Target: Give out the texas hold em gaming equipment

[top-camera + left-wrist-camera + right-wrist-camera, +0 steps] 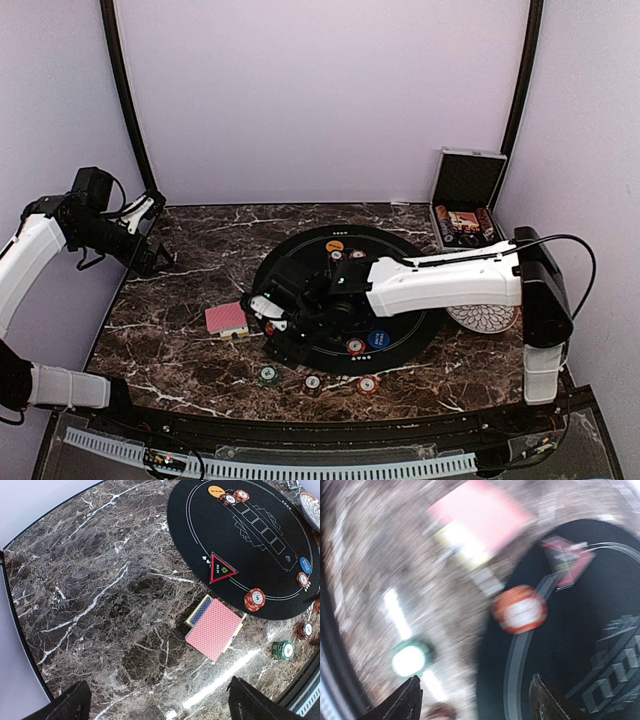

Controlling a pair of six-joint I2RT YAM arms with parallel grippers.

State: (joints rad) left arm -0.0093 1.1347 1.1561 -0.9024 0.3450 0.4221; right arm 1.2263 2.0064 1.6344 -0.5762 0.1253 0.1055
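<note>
My open right gripper moves down toward the mat's front edge and around the dark chip stack [313,382] [440,712] next, since that stack sits off the mat, beside the green chip.
A red-backed deck of cards [227,318] [215,628] lies on the marble just left of the round black mat [400,330]. My right gripper [268,320] [475,702] hovers over the mat's left rim, open, with nothing between its fingers. Its view is blurred. Ahead of it a red chip [520,609] [254,599] sits on the mat's edge, and a green chip [410,659] [268,374] lies on the marble. An orange button [334,245], a blue disc [378,339] and other chips [355,346] rest on the mat. My left gripper [155,255] [160,711] hangs open above bare marble at the far left.
A red triangular marker [221,570] lies on the mat's left side. Two more chips [313,382] [368,384] sit on the marble near the front edge. An open silver-edged case [465,205] stands at the back right. The white patterned plate [483,318] is under my right arm.
</note>
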